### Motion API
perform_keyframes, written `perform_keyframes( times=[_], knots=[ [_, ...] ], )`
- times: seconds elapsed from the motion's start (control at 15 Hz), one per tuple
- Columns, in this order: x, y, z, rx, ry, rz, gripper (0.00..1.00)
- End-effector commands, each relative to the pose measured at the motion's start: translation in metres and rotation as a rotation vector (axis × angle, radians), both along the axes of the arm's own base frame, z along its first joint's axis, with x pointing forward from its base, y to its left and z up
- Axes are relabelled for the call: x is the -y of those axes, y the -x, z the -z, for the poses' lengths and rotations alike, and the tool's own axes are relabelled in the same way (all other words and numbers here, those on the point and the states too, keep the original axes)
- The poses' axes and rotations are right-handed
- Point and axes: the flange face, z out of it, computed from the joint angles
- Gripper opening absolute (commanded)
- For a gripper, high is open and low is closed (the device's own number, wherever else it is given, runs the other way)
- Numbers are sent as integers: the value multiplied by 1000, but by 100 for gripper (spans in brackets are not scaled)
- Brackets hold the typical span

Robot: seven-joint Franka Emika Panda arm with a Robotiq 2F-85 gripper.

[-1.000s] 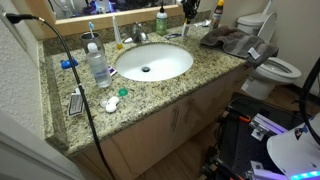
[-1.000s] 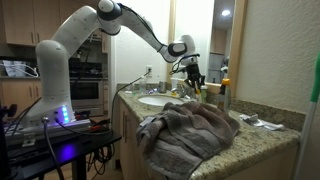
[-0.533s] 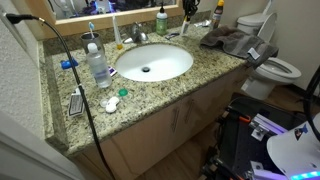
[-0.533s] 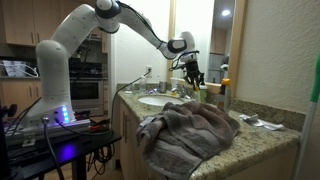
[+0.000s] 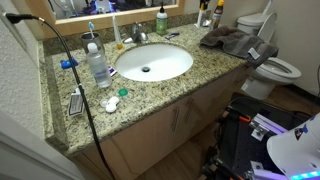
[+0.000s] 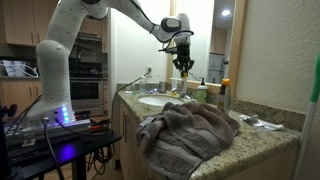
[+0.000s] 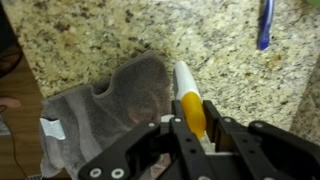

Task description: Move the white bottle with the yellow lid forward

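The granite counter (image 5: 207, 65) between the sink and the towel is clear near its front edge, so the robot's gripper needs to move back and down to it next and let go of the bottle there.
In the wrist view my gripper (image 7: 196, 128) is shut on the yellow lid of the white bottle (image 7: 184, 82). The bottle's slim white body hangs over the granite counter (image 7: 120, 35), at the edge of a grey towel (image 7: 110, 100). In an exterior view the gripper (image 6: 184, 66) is raised well above the counter at the back, near the mirror. The bottle hangs from its fingers there. The green bottle with a dark top (image 5: 161, 20) and the larger clear bottle (image 5: 98, 65) stand on the counter.
A white sink (image 5: 152, 62) sits mid-counter with a faucet (image 5: 138, 36) behind it. The towel (image 5: 230, 40) lies at one end, with a toilet (image 5: 275, 66) beyond it. A black cable (image 5: 75, 75) crosses the other end. A blue item (image 7: 264, 22) lies on the granite.
My gripper has risen from just above the counter to higher up with the bottle in it, and has left the top of one exterior view.
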Motion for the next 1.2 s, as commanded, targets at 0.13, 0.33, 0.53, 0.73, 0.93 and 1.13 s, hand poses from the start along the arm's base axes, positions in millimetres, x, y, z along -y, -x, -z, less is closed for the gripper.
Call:
perform_keyframes(
  times=[0.13,0.33,0.53,0.73,0.93,1.13],
  knots=[
    [-47,63,25,-178,28,-157,6],
    [-62,86,29,-194,45,-204,6],
    [-54,78,31,-211,39,-173,24],
    [-53,76,30,-211,40,-173,24],
    [-72,73,52,-271,42,-224,6],
    [-118,75,80,-329,-1,-352,6]
  ],
)
